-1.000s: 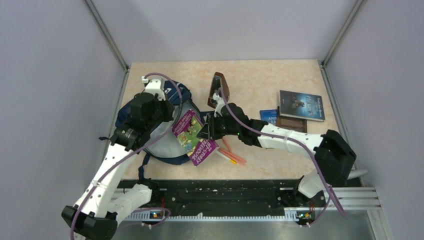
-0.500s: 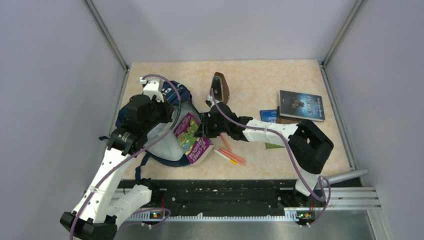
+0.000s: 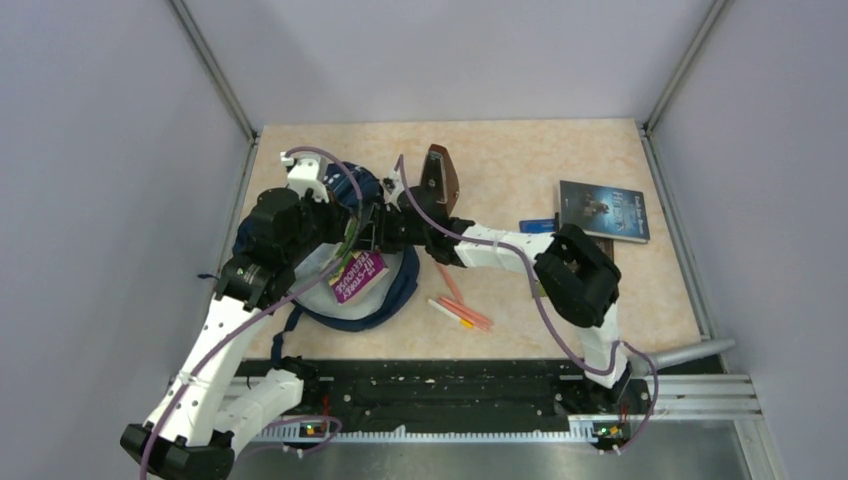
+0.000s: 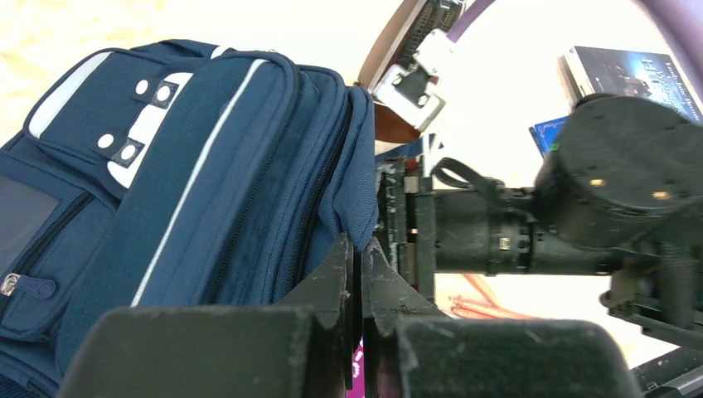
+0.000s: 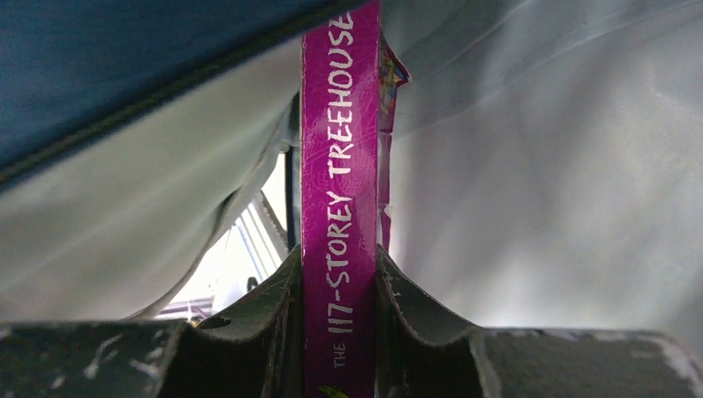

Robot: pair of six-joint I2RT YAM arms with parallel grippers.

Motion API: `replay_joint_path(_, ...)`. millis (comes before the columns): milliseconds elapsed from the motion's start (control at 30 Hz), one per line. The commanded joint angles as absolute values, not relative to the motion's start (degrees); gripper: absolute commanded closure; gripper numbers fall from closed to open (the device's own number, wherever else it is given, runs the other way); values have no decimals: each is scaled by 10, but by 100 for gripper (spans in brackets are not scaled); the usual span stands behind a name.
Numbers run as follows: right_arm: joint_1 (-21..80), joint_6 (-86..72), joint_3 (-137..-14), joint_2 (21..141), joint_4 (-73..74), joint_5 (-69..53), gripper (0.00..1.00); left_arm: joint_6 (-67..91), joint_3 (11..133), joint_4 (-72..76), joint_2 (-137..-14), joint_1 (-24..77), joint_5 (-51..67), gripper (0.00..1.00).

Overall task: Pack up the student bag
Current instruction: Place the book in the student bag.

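Note:
The magenta book (image 3: 358,279) still sticks out over the near grey lining, so my right gripper needs to push it outward under the raised flap next. Then my right gripper needs to let go of the book's spine.
The student bag (image 3: 345,300), navy with pale grey lining, lies open at the left of the table. My left gripper (image 4: 360,249) is shut on the edge of its blue flap (image 4: 352,166) and holds the mouth up. My right gripper (image 5: 338,269) is shut on the spine of a magenta book (image 5: 340,166), "The 117-Storey Treehouse". The book (image 3: 358,279) reaches into the opening, with grey lining (image 5: 547,166) on both sides of it. In the top view my right gripper (image 3: 374,240) sits at the bag's mouth, right beside my left gripper (image 3: 352,228).
Orange pencils (image 3: 462,311) lie just right of the bag. A brown case (image 3: 439,176) stands behind my right arm. A dark book (image 3: 603,210) and a blue book (image 3: 538,226) lie at the right. Frame posts and walls bound the table.
My right arm has swung left and carried the magenta book from above the bag's front edge into its open mouth. The left gripper has kept its hold on the flap.

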State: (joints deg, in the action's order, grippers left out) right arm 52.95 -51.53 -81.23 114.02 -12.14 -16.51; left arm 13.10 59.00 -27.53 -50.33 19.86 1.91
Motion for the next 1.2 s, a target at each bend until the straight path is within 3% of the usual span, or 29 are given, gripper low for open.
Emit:
replay_joint_path(0,515,-526,-842,1172,-226,-152,100,129,598,-194,-481,198,42,100)
replay_joint_path(267,500,-463,-853,1224,-151,-5,100,130,590,-187,-470,198,38,100)
replay_joint_path(833,512,-477,-939,1312,-289,39,100,128,575,-176,-472,194,65,100)
replay_joint_path(1067,519,-419,-971,1323,-244,68,100,124,567,-180,-471,193,51,100)
replay_joint_path(1167,520,-390,-942,1298,-258,74,78,125,566,-181,-471,191,38,100)
